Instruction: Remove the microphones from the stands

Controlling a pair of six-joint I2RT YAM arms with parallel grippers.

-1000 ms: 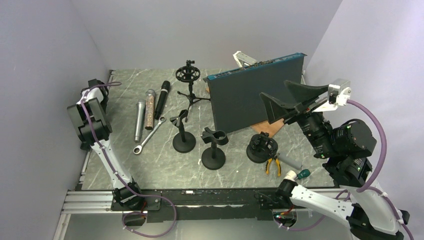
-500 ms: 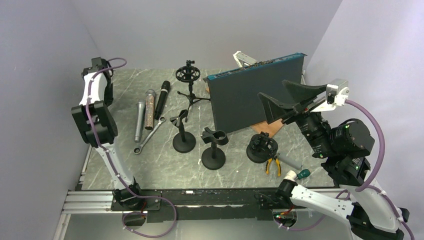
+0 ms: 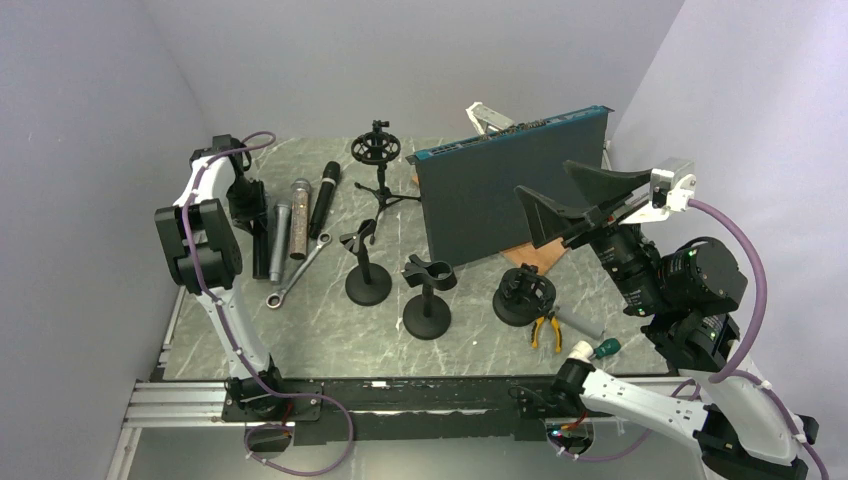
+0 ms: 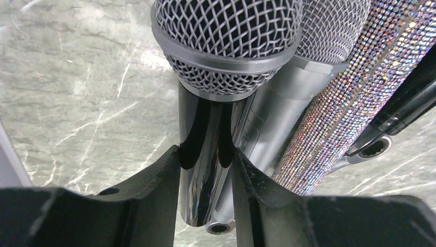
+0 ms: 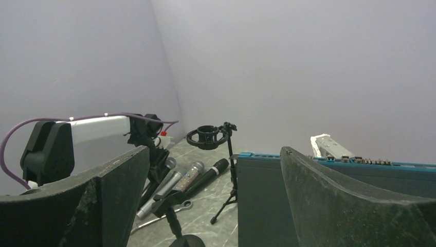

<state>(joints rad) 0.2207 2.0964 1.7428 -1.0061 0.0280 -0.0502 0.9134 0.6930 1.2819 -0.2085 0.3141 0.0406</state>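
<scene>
My left gripper will next lower the shiny black microphone onto the bare tabletop (image 3: 248, 264) (image 4: 163, 131) beside the silver microphone and let go. That clear spot is just below it.
My left gripper (image 4: 205, 172) is shut on the shiny black body of a microphone (image 4: 205, 128) with a mesh head. It holds the microphone low over the table, right beside the lying microphones. In the top view the left gripper (image 3: 252, 215) is at the back left, just left of a silver microphone (image 3: 278, 240). Two clip stands (image 3: 367, 265) (image 3: 428, 297) and a low holder (image 3: 523, 297) stand mid-table with nothing in them. My right gripper (image 3: 565, 205) is open, empty and raised high at the right; it also shows in the right wrist view (image 5: 215, 159).
A silver microphone (image 4: 288, 103), a glitter microphone (image 4: 349, 98) and a black microphone (image 4: 411, 103) lie side by side, with a wrench (image 3: 297, 270) by them. A tripod shock mount (image 3: 378, 160) stands at the back. A dark rack unit (image 3: 500, 195) leans upright. Pliers (image 3: 545, 328) lie in front.
My left arm has swung from the far left wall rightward and down to the row of microphones, with the shiny black microphone in its jaws. The right arm has barely moved.
</scene>
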